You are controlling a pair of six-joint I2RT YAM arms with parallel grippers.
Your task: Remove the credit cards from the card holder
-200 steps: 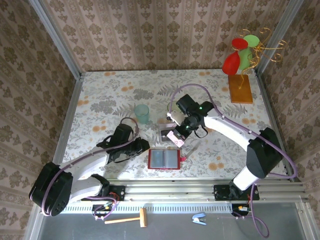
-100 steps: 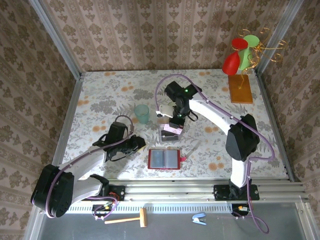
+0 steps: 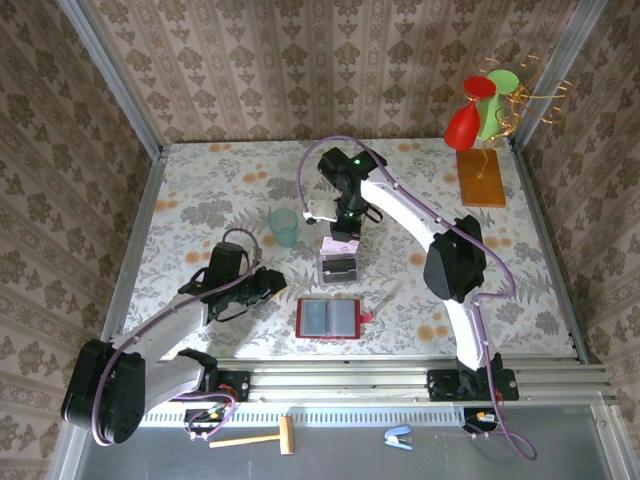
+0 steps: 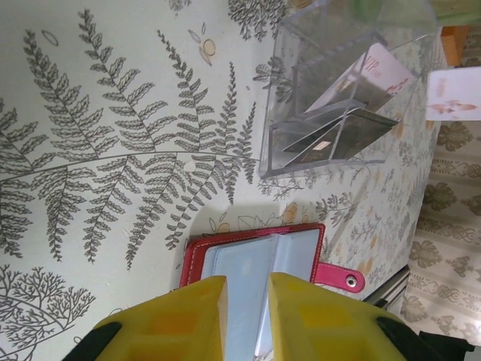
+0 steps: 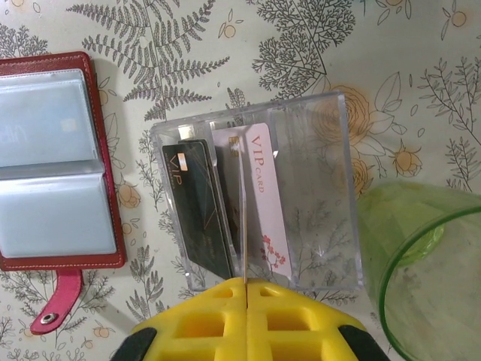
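The thin pinkish card hangs edge-on above the clear box, so the robot's right gripper will next lower into the box and then let go of the card beside the white-pink VIP card.
The dark-red card holder (image 3: 328, 319) lies open and flat near the table's front, its grey pockets (image 5: 49, 162) up and its tab (image 5: 56, 308) sticking out. My right gripper (image 3: 340, 232) hangs over the clear box (image 3: 338, 266), shut on a thin pinkish credit card (image 4: 455, 94) that looks edge-on (image 5: 244, 218) from the wrist. Inside the box stand a dark card (image 5: 199, 210) and a white-pink VIP card (image 5: 269, 203). My left gripper (image 3: 277, 287) sits low just left of the card holder (image 4: 255, 252), its yellow fingers (image 4: 188, 316) slightly apart with nothing between them.
A green translucent cup (image 3: 284, 226) stands left of the box, close beside my right gripper (image 5: 246, 284). A wooden stand (image 3: 481, 177) with red and green shapes is at the back right. A hammer (image 3: 255, 437) and a stapler (image 3: 399, 437) lie below the table's front rail.
My right gripper has carried the pinkish card a little way back above the clear box. The left gripper has drawn slightly left, away from the card holder.
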